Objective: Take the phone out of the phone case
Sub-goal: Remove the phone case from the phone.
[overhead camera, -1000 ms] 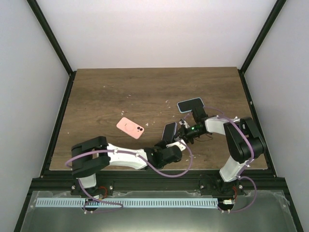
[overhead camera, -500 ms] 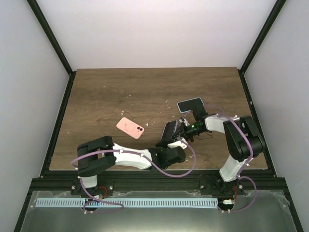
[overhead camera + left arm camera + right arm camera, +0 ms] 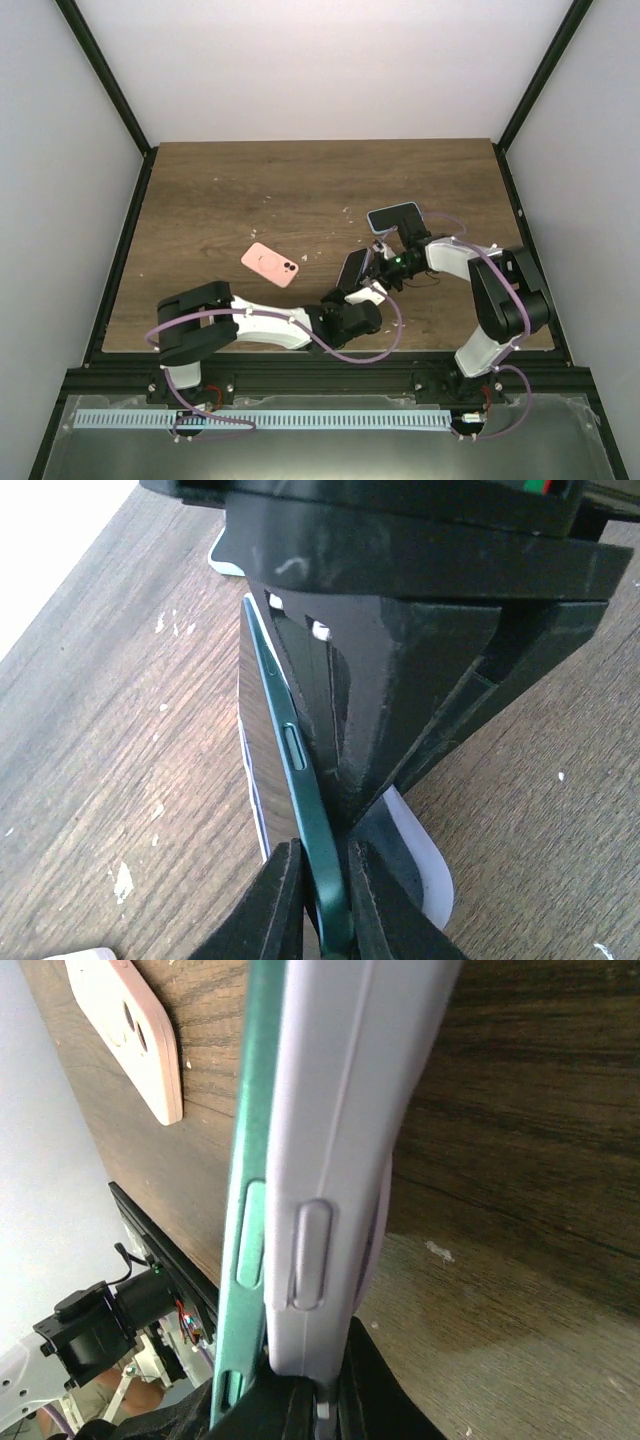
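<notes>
The green phone [image 3: 352, 268] is held in my left gripper and still against the purple case, so my right gripper should pull the case away to the right in the top view and then down beside the blue-rimmed phone next.
A dark green phone [image 3: 292, 748] stands on edge above the table, half out of a pale lilac case [image 3: 345, 1110]. In the left wrist view my left gripper [image 3: 326, 918] is shut on the phone's thin green edge, one finger on each face. In the right wrist view my right gripper [image 3: 318, 1407] is shut on the lilac case's end, and the green phone [image 3: 250, 1160] lies along the case's left side, still against it. From above, the phone [image 3: 352, 268] sits between the left gripper [image 3: 357, 292] and the right gripper [image 3: 379, 267], near the table's front centre.
A pink phone [image 3: 270, 264] lies camera-side up, left of the grippers, and also shows in the right wrist view [image 3: 130, 1030]. Another phone with a light blue rim [image 3: 393, 216] lies flat behind the right gripper. Small white specks dot the wooden table [image 3: 250, 190].
My left gripper's jaws have closed onto the green phone's edge. The left arm has shifted slightly right. The right gripper still holds the case.
</notes>
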{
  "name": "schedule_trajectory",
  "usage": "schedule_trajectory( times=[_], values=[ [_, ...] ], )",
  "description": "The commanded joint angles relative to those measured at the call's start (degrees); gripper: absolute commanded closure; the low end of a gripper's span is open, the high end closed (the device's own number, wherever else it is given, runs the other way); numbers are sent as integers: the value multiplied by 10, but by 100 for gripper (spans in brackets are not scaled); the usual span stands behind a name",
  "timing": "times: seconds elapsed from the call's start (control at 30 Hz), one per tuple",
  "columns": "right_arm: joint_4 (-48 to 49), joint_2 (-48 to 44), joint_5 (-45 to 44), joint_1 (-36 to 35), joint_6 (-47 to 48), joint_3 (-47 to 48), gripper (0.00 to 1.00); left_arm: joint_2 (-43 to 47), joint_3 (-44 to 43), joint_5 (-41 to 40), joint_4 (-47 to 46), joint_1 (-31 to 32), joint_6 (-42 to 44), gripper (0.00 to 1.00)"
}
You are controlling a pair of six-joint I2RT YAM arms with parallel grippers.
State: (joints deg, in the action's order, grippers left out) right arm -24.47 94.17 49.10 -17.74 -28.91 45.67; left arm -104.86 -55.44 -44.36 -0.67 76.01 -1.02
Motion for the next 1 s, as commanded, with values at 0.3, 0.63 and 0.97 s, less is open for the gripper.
schedule_trajectory(
  times=[0.3,0.63,0.97],
  values=[
    [21,-42,-111,1,43,26,99,63,22,62,-5,-3,-67,100],
    [33,-56,-158,1,73,38,99,153,62,67,-11,-3,-100,100],
    [-45,-83,-218,15,266,129,99,277,116,69,9,-4,-130,100]
  ],
)
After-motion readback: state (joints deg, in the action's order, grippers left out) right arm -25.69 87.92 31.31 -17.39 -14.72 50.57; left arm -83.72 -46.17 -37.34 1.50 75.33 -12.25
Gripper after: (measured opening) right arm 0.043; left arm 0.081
